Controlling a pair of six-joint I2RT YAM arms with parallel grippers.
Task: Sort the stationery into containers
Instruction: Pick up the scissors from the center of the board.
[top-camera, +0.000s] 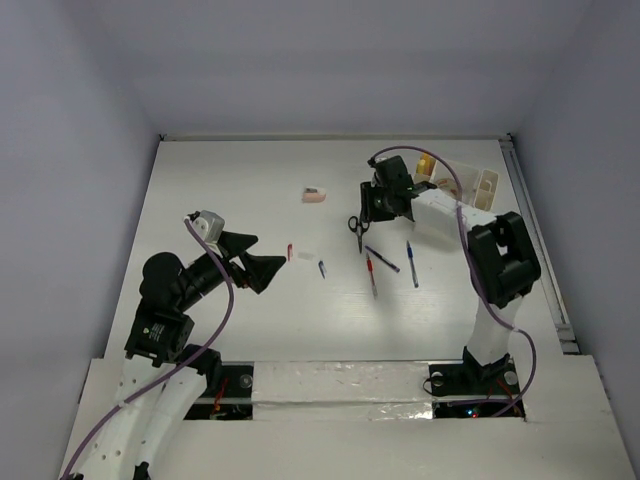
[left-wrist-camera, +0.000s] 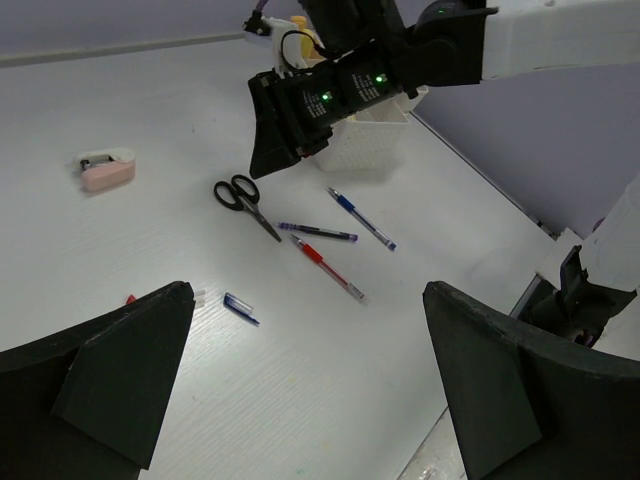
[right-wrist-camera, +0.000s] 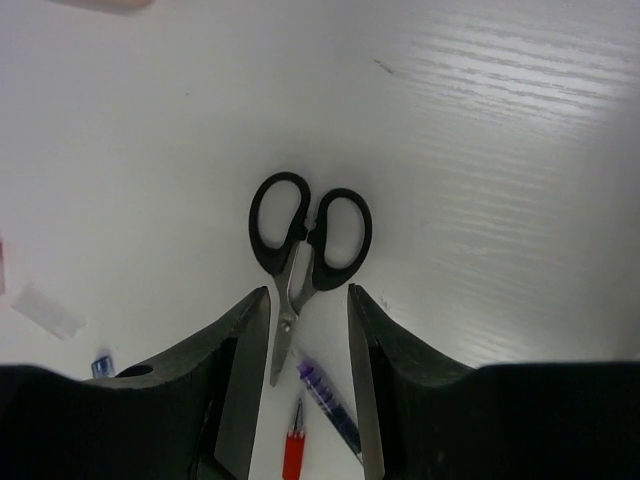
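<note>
My right gripper should go down next onto the scissors' handle loop nearer the organizer, with one finger in the loop's hole and one outside. The open ring has room for that.
Black-handled scissors (top-camera: 356, 226) lie shut on the table; they also show in the left wrist view (left-wrist-camera: 243, 203) and the right wrist view (right-wrist-camera: 308, 240). My right gripper (top-camera: 372, 208) (right-wrist-camera: 308, 292) is open, its fingers on either side of the scissor blades, holding nothing. A purple pen (top-camera: 382, 259), a red pen (top-camera: 371, 273) and a blue pen (top-camera: 412, 263) lie just near of the scissors. A pink block (top-camera: 314, 196) lies further left. The cream-white organizer (top-camera: 462, 188) stands behind the right arm, with a yellow item (top-camera: 427, 163) in it. My left gripper (top-camera: 262, 258) (left-wrist-camera: 307, 295) is open and empty.
A blue pen cap (top-camera: 322, 268), a red cap (top-camera: 290, 251) and a clear bit (top-camera: 306, 256) lie in front of my left gripper. Grey walls close the table at the back and both sides. A rail (top-camera: 540, 250) runs along the right edge.
</note>
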